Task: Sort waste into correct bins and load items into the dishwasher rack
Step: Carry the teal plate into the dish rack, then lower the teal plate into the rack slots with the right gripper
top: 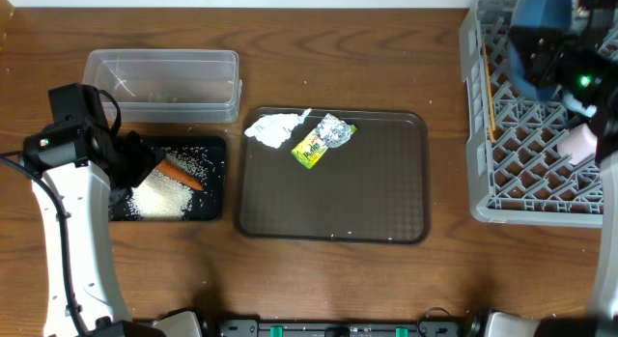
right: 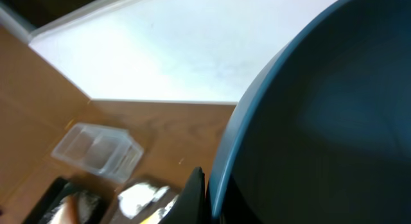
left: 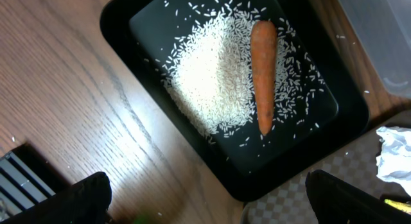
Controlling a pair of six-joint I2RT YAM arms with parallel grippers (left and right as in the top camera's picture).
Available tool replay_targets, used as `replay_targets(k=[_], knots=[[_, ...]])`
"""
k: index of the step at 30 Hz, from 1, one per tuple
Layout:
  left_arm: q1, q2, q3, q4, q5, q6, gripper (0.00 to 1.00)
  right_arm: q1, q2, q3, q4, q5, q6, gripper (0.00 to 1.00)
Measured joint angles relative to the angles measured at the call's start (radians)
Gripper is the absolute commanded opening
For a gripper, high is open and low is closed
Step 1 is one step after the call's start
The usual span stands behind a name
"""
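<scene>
The rack's far end [top: 501, 32] lies below and outward, clear of the pinkish cup [top: 582, 144], so I will next lower my right gripper outward to it and release the bowl's rim.
A heap of white rice [top: 159, 197] [left: 212, 76] and an orange carrot [top: 183, 175] [left: 263, 70] lie in the black tray [top: 217, 182] [left: 115, 18]. Just above that tray my left gripper [top: 145, 168] [left: 205, 198] hangs open, holding nothing. Crumpled white paper [top: 275, 129] [left: 395, 153] and the foil wrapper [top: 323, 139] rest on the brown serving tray [top: 333, 197]. My right gripper [top: 558, 65] [right: 207, 192] is shut on the rim of the large dark-blue bowl [top: 541, 33] [right: 321, 121], held over the grey dishwasher rack [top: 521, 197]. Chopsticks [top: 491, 110] and a pinkish cup [top: 582, 144] sit in the rack.
The clear plastic tub [top: 164, 81] [right: 96, 150] stands empty behind the black tray. The rack fills the table's right end. Bare wood lies in front of both trays.
</scene>
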Motion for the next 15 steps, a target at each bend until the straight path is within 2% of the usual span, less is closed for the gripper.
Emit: replay_targets(k=[8,13,15], knots=[[0.000,0.000,0.000,0.000,0.000,0.000,1.00,-0.033,0.251,0.001,0.468,-0.103,0.019,0.01],[0.000,0.000,0.000,0.000,0.001,0.000,1.00,-0.036,0.404,0.001,0.835,-0.146,0.201,0.01],[0.000,0.000,0.000,0.000,0.000,0.000,1.00,-0.042,0.444,0.001,0.933,-0.155,0.279,0.01]])
